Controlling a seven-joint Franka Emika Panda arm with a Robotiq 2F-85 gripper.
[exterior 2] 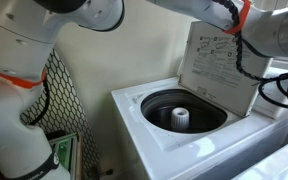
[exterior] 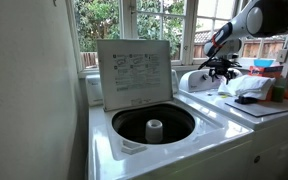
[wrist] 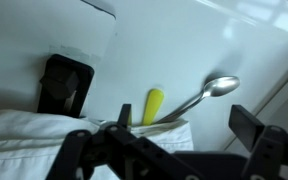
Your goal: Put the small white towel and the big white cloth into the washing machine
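My gripper moves away from the spoon and down onto the top of the big white cloth [exterior: 247,84] next, as its open fingers hang over only the cloth's edge.
The washing machine [exterior: 154,125] stands with its lid [exterior: 134,72] up and the drum with a white agitator [exterior: 154,128] exposed; it also shows in an exterior view [exterior 2: 184,112]. On the white top beside it lies a crumpled white cloth [exterior: 250,88]. My gripper [exterior: 222,68] hangs just above it. In the wrist view my gripper [wrist: 184,125] is open and empty over the crumpled white cloth [wrist: 24,135]. I cannot tell whether the cloth is a towel.
A metal spoon [wrist: 210,91] and a yellow handle [wrist: 154,105] lie partly under the cloth's edge. A black block [wrist: 64,85] sits on the white top. Coloured containers [exterior: 266,66] stand by the window. A wall flanks the washer [exterior: 34,90].
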